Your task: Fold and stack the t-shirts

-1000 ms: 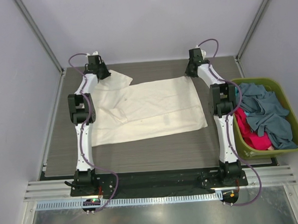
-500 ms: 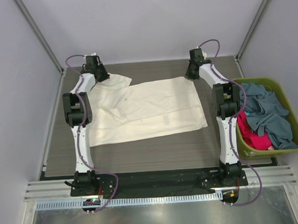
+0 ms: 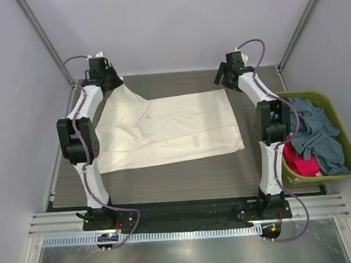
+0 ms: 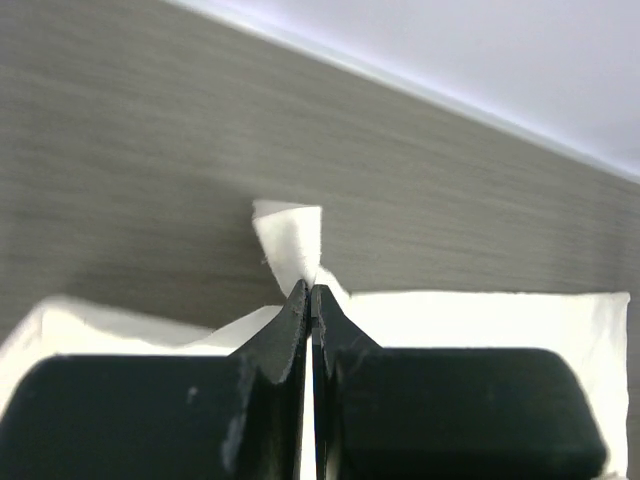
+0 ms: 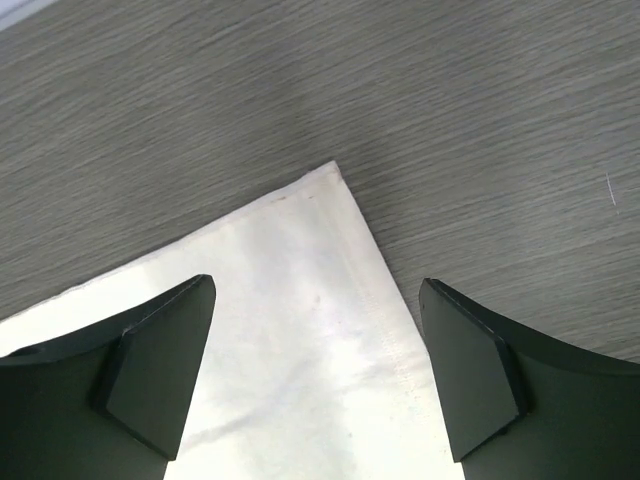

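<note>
My left gripper already holds the cream t-shirt's other far corner, so my right gripper will next go down onto the t-shirt's far corner on the basket side and close there.
A large cream t-shirt [image 3: 175, 128] lies spread on the wooden table. My left gripper [image 3: 109, 83] is at the far left back, shut on the shirt's far left corner and holding it taut. In the left wrist view a tip of cream cloth [image 4: 290, 235] sticks out past the closed left gripper [image 4: 310, 290]. My right gripper [image 3: 221, 81] hovers open over the shirt's far right corner [image 5: 333, 172]. In the right wrist view the right gripper [image 5: 315, 290] stands wide with cream cloth [image 5: 300, 340] lying flat beneath it. Grey-blue t-shirts [image 3: 317, 130] and a red-pink one [image 3: 298, 160] lie in the basket.
The olive-green basket [image 3: 322, 180] stands at the table's right edge beside the right arm. Bare wood [image 3: 184, 178] runs between the shirt and the arm bases. Pale walls close in the back and both sides.
The right gripper opened and let go of the shirt's far right corner. The left gripper moved up and a little left, pulling its corner up and lifting that side.
</note>
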Controlling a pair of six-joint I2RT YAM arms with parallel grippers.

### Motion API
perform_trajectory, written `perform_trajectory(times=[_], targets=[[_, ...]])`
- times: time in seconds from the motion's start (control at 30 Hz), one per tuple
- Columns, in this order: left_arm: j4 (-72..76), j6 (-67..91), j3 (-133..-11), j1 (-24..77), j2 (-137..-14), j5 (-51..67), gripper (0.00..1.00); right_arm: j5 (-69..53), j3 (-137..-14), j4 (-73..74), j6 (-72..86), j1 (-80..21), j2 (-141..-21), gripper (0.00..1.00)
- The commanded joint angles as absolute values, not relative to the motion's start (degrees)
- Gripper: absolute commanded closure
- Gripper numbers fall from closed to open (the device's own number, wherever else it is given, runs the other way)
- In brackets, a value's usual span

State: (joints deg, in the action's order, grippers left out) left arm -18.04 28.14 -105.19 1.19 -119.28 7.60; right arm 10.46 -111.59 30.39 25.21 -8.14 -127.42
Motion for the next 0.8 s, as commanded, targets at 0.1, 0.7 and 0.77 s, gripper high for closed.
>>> perform_trajectory(times=[0.1,0.7,0.77], targets=[[-15.9,30.2,-98.1,2.5,-114.4,8.5,1.0,13.1,-118.1,32.0,23.6,-8.3,-133.7,0.1],[-11.3,30.8,-90.3,3.0,-109.8,8.7,1.0,13.7,-132.0,34.4,23.4,-9.1,-148.7,0.64],[-11.3,30.5,-90.5,3.0,-110.0,8.3,1.0,13.9,-130.8,34.0,23.5,-9.1,-148.4,0.75]])
